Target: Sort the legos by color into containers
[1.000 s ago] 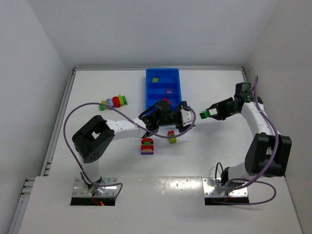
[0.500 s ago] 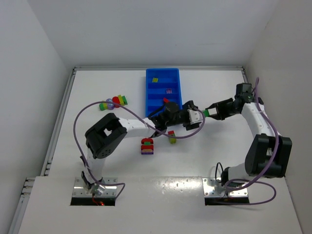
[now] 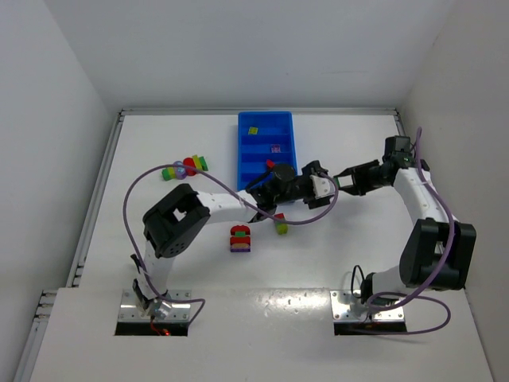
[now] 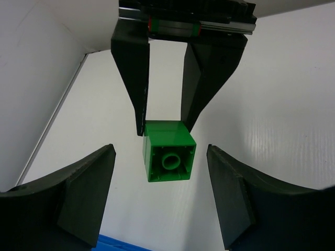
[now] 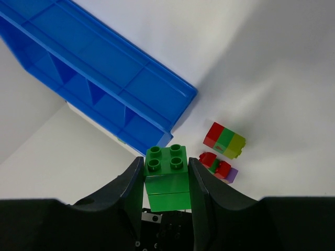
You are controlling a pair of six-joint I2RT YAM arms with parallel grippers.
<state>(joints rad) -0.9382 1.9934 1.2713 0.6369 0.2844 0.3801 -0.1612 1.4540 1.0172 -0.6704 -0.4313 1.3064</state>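
The right gripper will swing slightly outward and to its left in the top view to the tray's near container (image 3: pixel 252 177) (image 5: pixel 144 130) next and release there, since others hold other colours.
A green lego (image 4: pixel 168 151) hangs in the air, with my right gripper (image 5: pixel 166 172) shut on it; its studs (image 5: pixel 166 158) face the right wrist camera. My left gripper (image 4: pixel 159 196) is open, its fingers (image 4: pixel 86 193) standing either side of the brick, not touching. From above the two grippers meet nose to nose right of the blue tray (image 3: pixel 286 143): the left gripper (image 3: pixel 328 188), the right gripper (image 3: pixel 342 182). The tray's containers hold a yellow-green lego (image 3: pixel 253 130), a purple one (image 3: pixel 276 148) and a red one (image 3: pixel 270 164).
Loose lego clusters lie on the white table: a red, green and yellow-green one (image 5: pixel 225 140), a red, green and purple one (image 5: pixel 217 166), and a multicoloured row (image 3: pixel 184 167) left of the tray. The left arm's cable (image 3: pixel 159 179) loops over the table.
My left arm has stretched to the right until its open fingers frame the green lego. The right gripper has held still with the brick.
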